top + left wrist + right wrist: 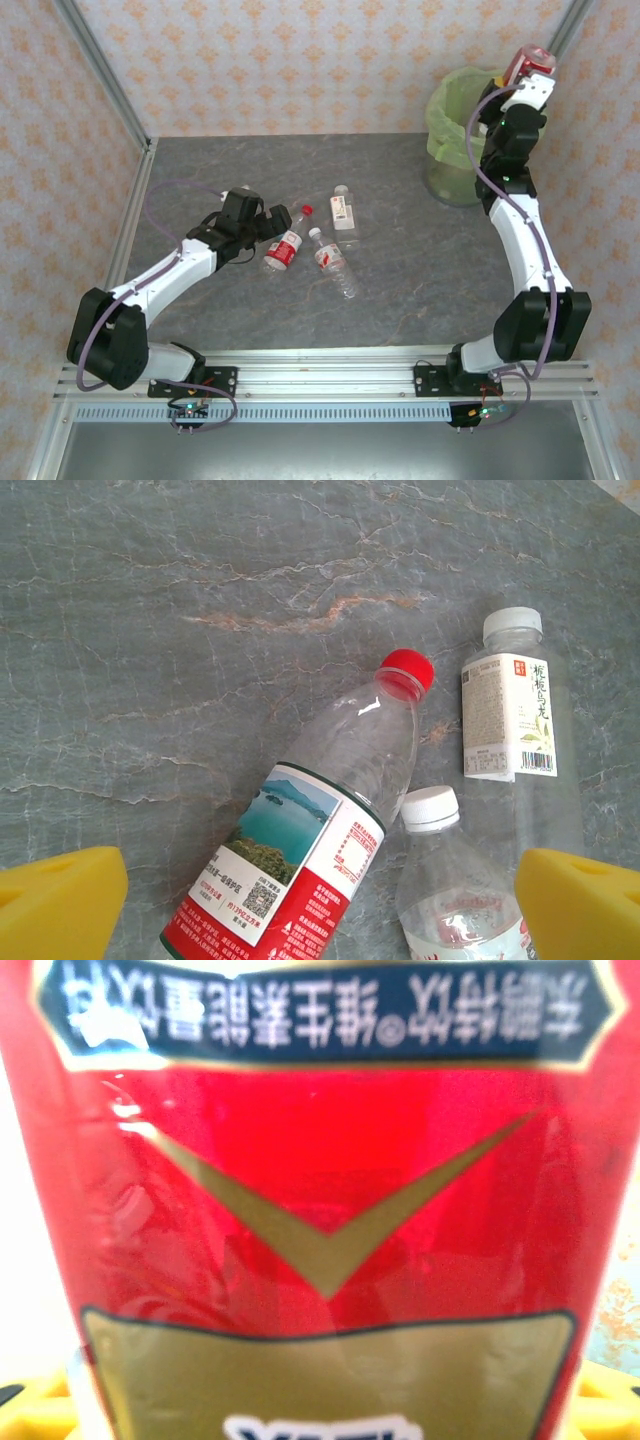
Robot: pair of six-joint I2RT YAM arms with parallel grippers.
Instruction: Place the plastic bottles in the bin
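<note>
The right gripper shifts the bottle, held past the bin's rim, over the bin's opening [470, 106] next and releases. The bottle lies farther from the bin's side than my gripper.
My right gripper [528, 88] is raised above the bin [450, 110], a round bin lined with a light-green bag at the back right. It is shut on a red-and-gold-labelled bottle [527, 64], whose label [320, 1210] sits close to the right wrist camera. Three clear plastic bottles lie mid-table: a red-capped one with a red label [320, 820], a white-capped one [455, 890], and one with a white label [515, 730]. My left gripper [320, 905] hovers open over the red-capped bottle [285, 245], its yellow fingers [60, 900] wide on either side of it.
Patterned walls and metal frame posts [100, 70] enclose the grey marble table [420, 260]. The bin stands against the back right corner. The arms' mounting rail [330, 375] runs along the near edge.
</note>
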